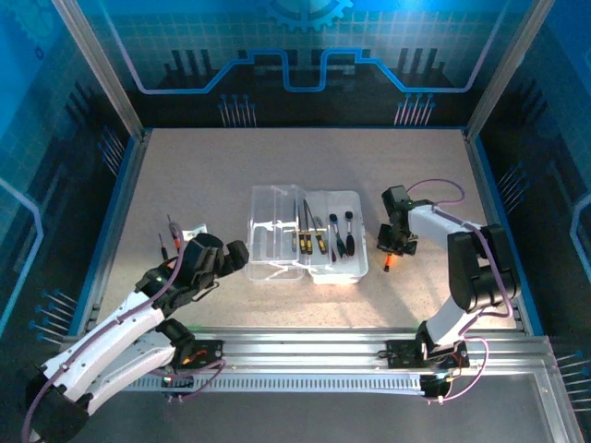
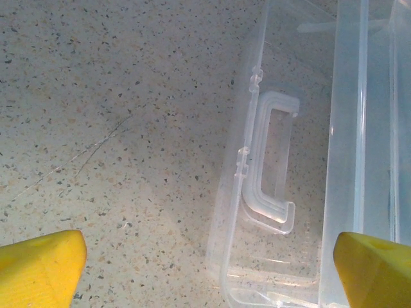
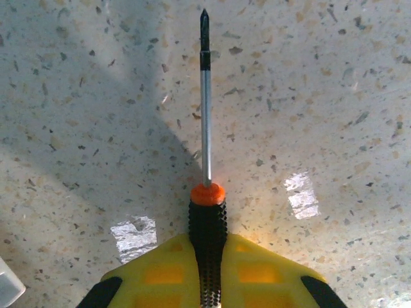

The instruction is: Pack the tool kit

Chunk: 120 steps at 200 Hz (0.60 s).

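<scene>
The right gripper rises next, crosses over the tray [image 1: 356,263] of tools and releases the screwdriver in the lid's empty space, as that lies beyond the tray from it.
The clear plastic case [image 1: 268,242] lies open mid-table, its lid to the left and its tray [image 1: 356,263] to the right. Several screwdrivers [image 1: 319,237] with black and yellow handles lie in the tray. My right gripper [image 1: 395,244] hangs low just right of the tray, shut on a screwdriver [image 3: 206,192] with a black knurled handle and an orange collar. Its shaft points away over the table. My left gripper [image 2: 205,276] is open, fingertips [image 2: 42,266] wide apart, straddling the lid's left edge near the moulded handle [image 2: 273,160].
Two more small screwdrivers [image 1: 168,235] and a white tag [image 1: 195,231] lie on the table at the left, beside my left arm. Blue walls and metal rails fence the speckled tabletop [image 1: 295,161].
</scene>
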### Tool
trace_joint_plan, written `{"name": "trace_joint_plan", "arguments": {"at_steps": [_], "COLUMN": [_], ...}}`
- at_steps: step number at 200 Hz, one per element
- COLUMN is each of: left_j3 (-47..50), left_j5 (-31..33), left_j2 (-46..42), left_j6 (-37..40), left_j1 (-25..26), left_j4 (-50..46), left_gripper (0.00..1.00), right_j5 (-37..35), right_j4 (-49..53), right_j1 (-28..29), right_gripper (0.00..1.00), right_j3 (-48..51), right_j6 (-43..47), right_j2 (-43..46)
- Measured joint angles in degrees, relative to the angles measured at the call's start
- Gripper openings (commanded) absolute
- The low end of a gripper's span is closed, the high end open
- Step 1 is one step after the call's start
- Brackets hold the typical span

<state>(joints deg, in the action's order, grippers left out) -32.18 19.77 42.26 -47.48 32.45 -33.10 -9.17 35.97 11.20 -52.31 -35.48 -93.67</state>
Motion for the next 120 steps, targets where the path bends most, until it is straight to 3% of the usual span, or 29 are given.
{"name": "trace_joint_plan", "arguments": {"at_steps": [65,120], "left_j3": [-2.58,-4.35], "left_j5": [1.55,4.92], "left_j2": [-2.34,-9.99], "left_j6": [-0.22,-0.72], "left_j1": [0.00,0.00], "left_j4": [-5.29,-11.61], "left_gripper": [0.99,0.99], "right_j5": [1.29,1.86], "right_j4": [2.23,4.66], "right_j1": [2.14,14.93], "right_gripper": [0.07,0.07], "right_j3": [-2.01,-12.07], "right_j6": [2.34,1.90], "right_j2": [8.57,12.85]}}
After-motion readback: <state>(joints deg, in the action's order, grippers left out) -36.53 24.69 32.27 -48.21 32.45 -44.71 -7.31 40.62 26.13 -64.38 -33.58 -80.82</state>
